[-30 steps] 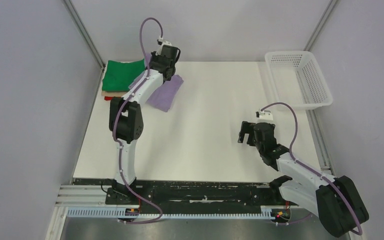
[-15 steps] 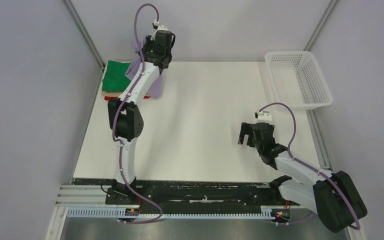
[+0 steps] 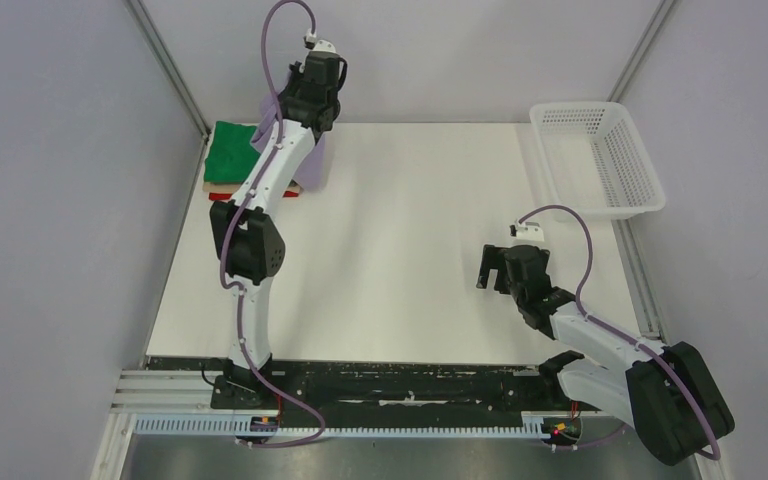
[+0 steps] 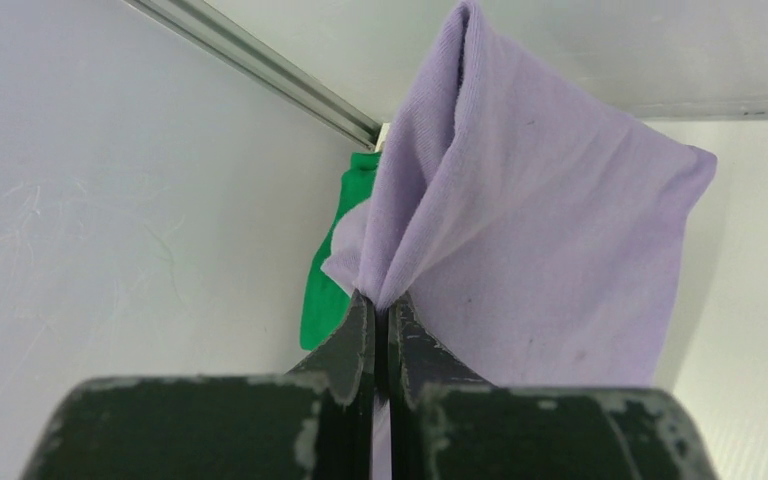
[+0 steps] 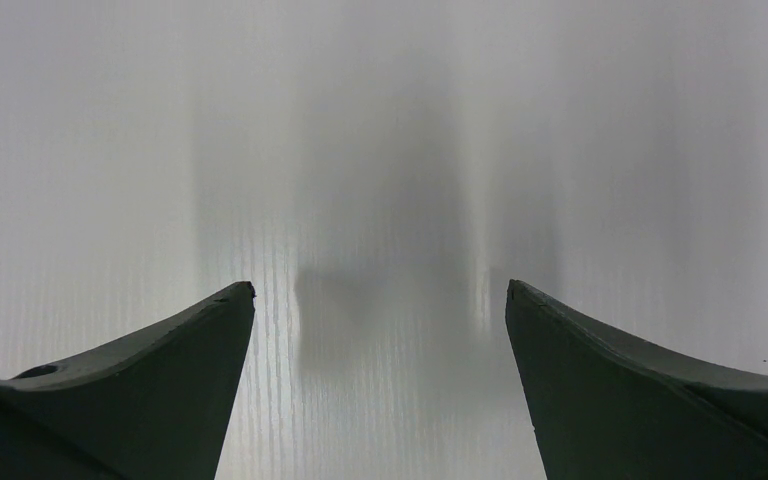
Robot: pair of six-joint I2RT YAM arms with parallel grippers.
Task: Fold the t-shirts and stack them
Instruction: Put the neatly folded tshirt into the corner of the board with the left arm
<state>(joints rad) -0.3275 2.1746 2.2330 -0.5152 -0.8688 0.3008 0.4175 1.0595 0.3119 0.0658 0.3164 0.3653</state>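
Note:
My left gripper needs to move down and to the left in the top view next, over the t-shirt stack's green top (image 3: 231,152) (image 4: 326,306), then lower and release the lavender-purple t-shirt.
My left gripper (image 4: 381,300) is shut on the lavender-purple t-shirt (image 4: 540,250) and holds it lifted at the far left of the table; the shirt hangs in folds behind the arm in the top view (image 3: 314,166). Below it lies a stack of folded t-shirts with green (image 3: 232,152) on top and tan and red edges (image 3: 220,190) under it. The green one also shows in the left wrist view (image 4: 326,290). My right gripper (image 5: 380,300) is open and empty above bare table, at the right in the top view (image 3: 490,268).
A white plastic mesh basket (image 3: 600,160) stands at the far right edge of the white table (image 3: 410,230). Grey walls and a metal frame post (image 4: 260,70) close in the far left corner beside the stack.
My left gripper has carried the lavender shirt up and to the left, from beside the stack to over its right edge. The right arm has barely moved.

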